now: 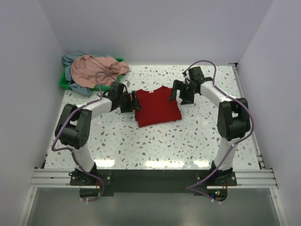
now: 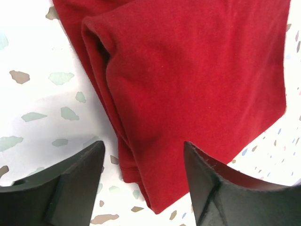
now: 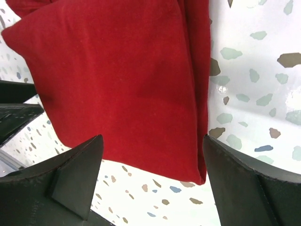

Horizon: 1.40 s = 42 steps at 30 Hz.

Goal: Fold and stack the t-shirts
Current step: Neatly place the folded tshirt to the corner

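My right gripper needs to go down and outward next, onto the middle of the t-shirt's layered side edge [image 1: 176, 101] [image 3: 194, 89], which is below and outward of it, so that the fingers are on either side of both layers.
A bright red t-shirt [image 1: 157, 107] lies folded into a flat rectangle on the speckled table between the arms. My left gripper [image 1: 132, 101] is open and empty over its left edge; the left wrist view shows the layered folded edge [image 2: 188, 84] between the fingers [image 2: 80, 179]. My right gripper [image 1: 180, 95] is open and empty over its right edge, seen in the right wrist view [image 3: 127, 84]. A dusty pink t-shirt [image 1: 96, 69] lies crumpled on a grey-blue t-shirt [image 1: 70, 60] at the back left.
A green tray [image 1: 63, 82] at the back left corner holds the pink and grey-blue shirts. White walls stand on the left, back and right. The arm bases sit on a rail [image 1: 150, 178] at the near edge.
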Available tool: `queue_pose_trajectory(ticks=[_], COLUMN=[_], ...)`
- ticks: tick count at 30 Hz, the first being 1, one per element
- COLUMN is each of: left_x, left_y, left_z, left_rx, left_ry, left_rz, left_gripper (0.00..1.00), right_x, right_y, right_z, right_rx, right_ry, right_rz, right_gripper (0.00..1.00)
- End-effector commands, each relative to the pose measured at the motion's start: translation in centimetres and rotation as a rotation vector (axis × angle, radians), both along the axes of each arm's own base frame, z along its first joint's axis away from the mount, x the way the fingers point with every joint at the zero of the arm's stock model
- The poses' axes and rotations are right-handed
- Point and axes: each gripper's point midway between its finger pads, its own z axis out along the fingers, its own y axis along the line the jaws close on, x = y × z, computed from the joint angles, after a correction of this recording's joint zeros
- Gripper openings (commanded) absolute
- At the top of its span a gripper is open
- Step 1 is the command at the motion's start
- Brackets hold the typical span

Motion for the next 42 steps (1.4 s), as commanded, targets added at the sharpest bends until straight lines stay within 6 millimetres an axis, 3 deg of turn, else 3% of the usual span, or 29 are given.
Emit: queue_pose_trajectory(ticks=[1,6,9,18,24,34,42], left_x=[0.4,0.7,0.8,0.9,0.7,0.7,0.9], left_y=[0.0,-0.7,-1.0,-1.3,-1.4,-1.2,-1.6], left_z=[-0.7,-1.3,-1.9,-3.1,-4.1,-4.8,-5.0], left_rx=[0.018,-0.006,-0.016,-0.012,-0.016,-0.032,-0.051], left_ry=[-0.012,-0.001,0.015,0.047,0.077,0.102,0.104], left_rz=[-0.015,-0.031,-0.035,-0.06,-0.075,-0.079,-0.091], left_gripper=[0.7,0.65,0.51,0.25,0.14,0.13,0.14], right_x=[0.7,1.2,1.7,2.9,3.7,3.6,2.7], right_y=[0.7,0.2,-0.2,-0.5,-0.6,0.0,-0.2], right_z=[1.6,0.2,-0.6,-3.0,-4.5,-7.7,-9.2], right_rx=[0.065,0.062,0.08,0.105,0.115,0.115,0.073], right_ry=[-0.066,-0.045,-0.031,-0.01,-0.005,0.039,0.073], right_rz=[0.047,0.032,0.021,0.02,0.026,0.022,0.04], right_gripper=[0.89,0.9,0.9,0.9,0.89,0.83,0.61])
